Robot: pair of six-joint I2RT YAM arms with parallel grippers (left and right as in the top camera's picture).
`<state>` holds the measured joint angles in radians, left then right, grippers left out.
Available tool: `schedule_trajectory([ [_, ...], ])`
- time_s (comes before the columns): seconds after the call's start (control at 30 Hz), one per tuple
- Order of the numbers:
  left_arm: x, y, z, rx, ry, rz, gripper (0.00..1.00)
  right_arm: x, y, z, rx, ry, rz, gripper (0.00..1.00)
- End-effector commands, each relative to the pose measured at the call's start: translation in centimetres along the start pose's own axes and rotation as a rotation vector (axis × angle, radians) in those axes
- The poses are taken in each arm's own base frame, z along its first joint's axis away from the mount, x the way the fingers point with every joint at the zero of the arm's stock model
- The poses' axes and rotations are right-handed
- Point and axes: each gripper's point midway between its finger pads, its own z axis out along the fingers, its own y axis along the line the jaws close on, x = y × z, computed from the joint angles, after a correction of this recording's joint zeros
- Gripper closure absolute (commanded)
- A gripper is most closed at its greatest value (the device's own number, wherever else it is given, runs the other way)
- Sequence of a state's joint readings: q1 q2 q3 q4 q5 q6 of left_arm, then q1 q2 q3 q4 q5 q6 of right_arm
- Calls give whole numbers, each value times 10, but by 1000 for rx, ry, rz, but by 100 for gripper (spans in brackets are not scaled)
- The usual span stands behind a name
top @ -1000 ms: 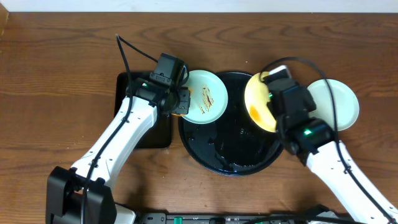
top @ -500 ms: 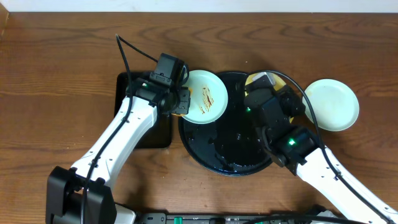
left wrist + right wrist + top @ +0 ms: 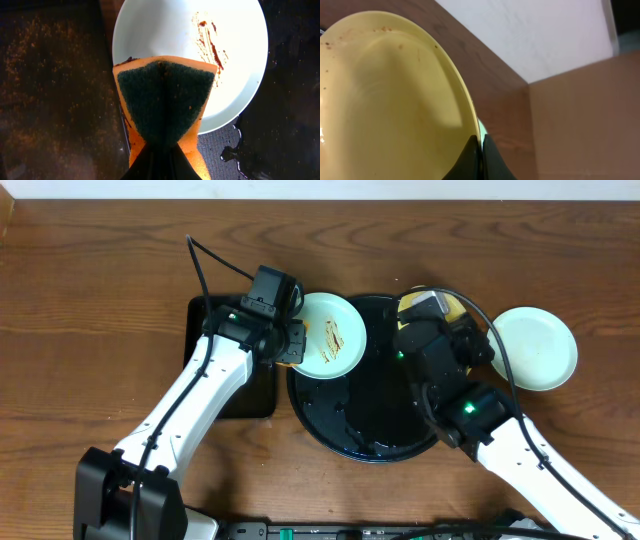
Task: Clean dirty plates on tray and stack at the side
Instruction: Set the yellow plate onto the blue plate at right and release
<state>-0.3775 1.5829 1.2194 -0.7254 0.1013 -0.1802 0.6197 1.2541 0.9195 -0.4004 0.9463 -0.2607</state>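
Observation:
The mint-white plate (image 3: 482,131) is bare, below and right in the overhead view, so I should next swing the yellow plate (image 3: 395,100) in my right gripper over it, lower the yellow plate and let go.
A pale blue plate (image 3: 335,338) with brown streaks lies on the left rim of the large round black tray (image 3: 340,415). My left gripper (image 3: 292,343) is shut on an orange sponge with a green pad (image 3: 165,105), held at that plate's left edge (image 3: 235,60). My right gripper (image 3: 440,315) is shut on the rim of the pale yellow plate (image 3: 395,100) and holds it broadly face-up above the tray's upper right. Only a sliver of yellow (image 3: 453,307) shows overhead. A pale mint-white plate (image 3: 535,348) lies on the table right of the tray.
A smaller rectangular black tray (image 3: 255,392) sits left of the round tray, under my left arm. Water pools lie on the round tray's surface (image 3: 290,125). The wooden table runs to a pale wall at the back.
My right arm rose a little over the tray with the yellow plate, now mostly hidden under the arm. The left arm and sponge have not moved.

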Motion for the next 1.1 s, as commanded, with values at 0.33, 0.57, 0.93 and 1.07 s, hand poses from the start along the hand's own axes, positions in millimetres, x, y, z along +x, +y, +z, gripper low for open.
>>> schedule_trajectory([
  [0.33,-3,1,-2,-7,-10,2,92,73,-82,58,171,222,688,99],
  [0.57,-3,1,-2,-7,-10,2,92,141,-112,78,254,389,874,99],
  [0.93,-3,1,-2,-7,-10,2,92,212,-103,107,253,592,958,99],
  [1.07,-3,1,-2,-7,-10,2,92,220,-99,114,256,618,954,94],
])
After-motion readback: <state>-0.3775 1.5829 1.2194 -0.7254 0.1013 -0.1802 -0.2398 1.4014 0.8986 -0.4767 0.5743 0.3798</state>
